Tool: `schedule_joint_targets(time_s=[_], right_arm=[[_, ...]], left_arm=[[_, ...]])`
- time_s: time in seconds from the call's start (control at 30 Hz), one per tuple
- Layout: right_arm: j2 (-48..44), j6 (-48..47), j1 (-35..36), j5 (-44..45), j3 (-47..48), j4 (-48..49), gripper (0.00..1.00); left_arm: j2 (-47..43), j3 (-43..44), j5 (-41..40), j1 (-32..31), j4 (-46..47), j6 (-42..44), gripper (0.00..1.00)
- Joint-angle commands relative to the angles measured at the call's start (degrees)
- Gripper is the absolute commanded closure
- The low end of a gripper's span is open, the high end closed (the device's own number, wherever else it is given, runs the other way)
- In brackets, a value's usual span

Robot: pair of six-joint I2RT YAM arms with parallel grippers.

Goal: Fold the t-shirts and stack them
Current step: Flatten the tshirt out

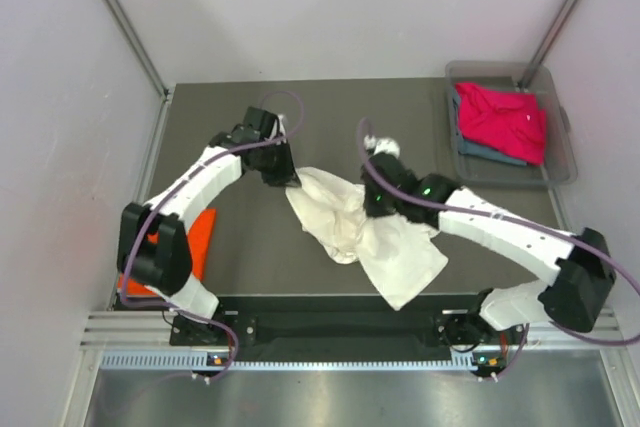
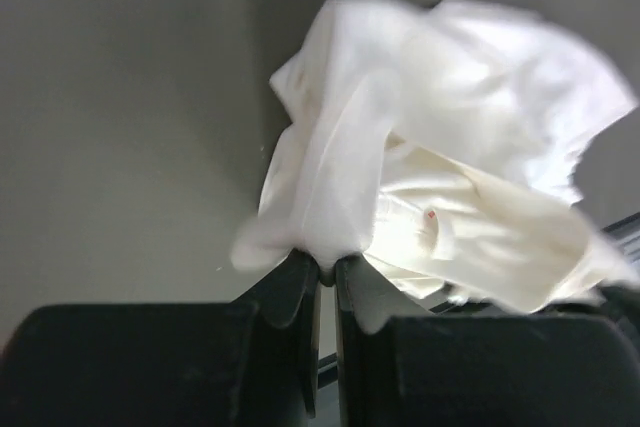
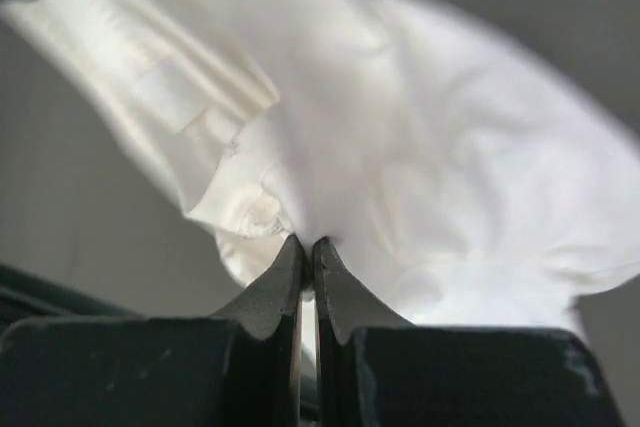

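Note:
The t-shirt's crumpled middle is right of my left gripper in the top view, so I need to sweep over it, then release the t-shirt's edge and return.
A crumpled cream-white t-shirt hangs between my two grippers over the middle of the dark table. My left gripper is shut on its left edge; the left wrist view shows the cloth pinched at my left gripper. My right gripper is shut on its upper middle; the right wrist view shows the cloth pinched at my right gripper. An orange t-shirt lies at the table's left edge, partly under my left arm. A magenta-pink t-shirt lies on a grey-blue one in a bin.
A clear plastic bin stands at the back right of the table. White walls with metal posts enclose the left, back and right. A metal rail runs along the near edge.

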Motion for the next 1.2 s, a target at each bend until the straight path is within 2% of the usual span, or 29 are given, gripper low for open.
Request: schedule_joint_targets(time_s=[0.0, 0.03, 0.1, 0.13, 0.17, 0.23, 0.27, 0.37, 0.4, 0.53, 0.6, 0.63, 0.7, 0.8, 0.87, 0.9, 0.93, 0.97, 1.03, 1.07, 1.1, 1.17], right_arm=[[-2.9, -9.9, -7.8, 3.8, 11.2, 0.8, 1.0], [-2.1, -11.4, -9.4, 2.9, 14.3, 1.2, 1.0], [2.8, -14.3, -13.5, 0.1, 26.6, 1.5, 1.0], [4.8, -15.1, -14.3, -0.8, 31.5, 1.5, 1.0], [9.4, -15.9, -14.7, -1.2, 41.8, 1.3, 1.0], [14.3, -17.6, -14.8, -2.6, 53.1, 0.8, 1.0], [19.0, -17.6, -14.7, -3.2, 64.5, 0.6, 1.0], [25.4, -15.7, -14.7, -5.4, 80.6, 2.8, 1.0], [25.3, -13.8, -14.7, -6.0, 81.1, 7.6, 1.0], [18.3, -7.8, -14.7, -6.1, 69.6, 21.6, 1.0], [15.8, -7.1, -15.0, -6.0, 65.6, 21.6, 1.0], [15.2, -7.8, -15.1, -6.0, 64.8, 20.7, 1.0], [12.1, -9.5, -16.3, -5.0, 58.6, 18.3, 1.0], [5.0, -6.8, -22.4, -7.3, 43.3, 17.4, 1.0], [0.3, -7.0, -26.9, -9.0, 31.9, 15.2, 1.0], [-1.3, -6.9, -28.2, -9.4, 28.2, 14.0, 1.0], [-2.7, -6.8, -29.6, -9.8, 24.0, 13.8, 1.0], [-5.6, -7.0, -32.4, -10.9, 15.7, 13.8, 1.0], [-7.9, -8.0, -35.3, -11.7, 8.4, 13.1, 1.0], [-9.6, -8.3, -38.2, -11.5, 2.6, 12.6, 1.0], [-10.2, -8.7, -39.6, -11.1, 0.2, 12.5, 1.0], [-10.3, -9.4, -41.7, -9.0, -3.7, 12.4, 1.0]], left_arm=[[-10.5, 9.3, -9.2, 0.9, -6.6, 2.2, 1.0], [-11.7, 13.4, -12.0, 1.1, -7.8, 2.3, 1.0], [-13.9, 19.0, -14.0, 1.8, -11.7, 2.5, 1.0], [-14.5, 24.6, -14.9, 1.9, -12.7, 2.6, 1.0], [-15.1, 27.3, -16.4, 1.9, -13.3, 2.8, 1.0], [-16.8, 34.6, -16.8, 2.0, -14.6, 3.2, 1.0], [-17.6, 36.8, -18.7, 2.0, -14.6, 3.4, 1.0], [-22.8, 42.6, -19.8, 1.9, -12.2, 3.0, 1.0], [-26.3, 43.2, -20.9, 2.0, -11.0, 2.6, 1.0], [-32.8, 44.6, -19.0, 2.0, -6.4, 0.8, 1.0], [-32.9, 46.0, -17.6, 2.0, -7.1, 0.2, 1.0], [-32.6, 47.2, -12.4, 2.0, -7.3, 0.0, 1.0], [-31.4, 46.9, -7.7, 2.0, -7.8, -0.8, 1.0], [-31.5, 37.2, 3.3, 1.9, -3.3, -4.2, 1.0], [-32.1, 23.6, 13.0, 1.9, 0.6, -9.5, 1.0], [-33.4, 17.9, 14.9, 1.7, 7.0, -11.9, 1.0], [-34.0, 8.0, 15.5, 1.0, 9.3, -14.0, 1.0], [-34.7, 3.4, 13.2, -0.4, 12.2, -17.0, 1.0], [-35.2, -4.7, 7.7, -8.0, 15.5, -17.9, 1.0], [-34.5, -6.1, 3.6, -10.9, 16.3, -18.8, 1.0], [-31.8, -7.3, 2.0, -17.2, 17.5, -18.9, 1.0], [-27.5, -7.8, -2.7, -24.6, 19.0, -18.1, 1.0]])
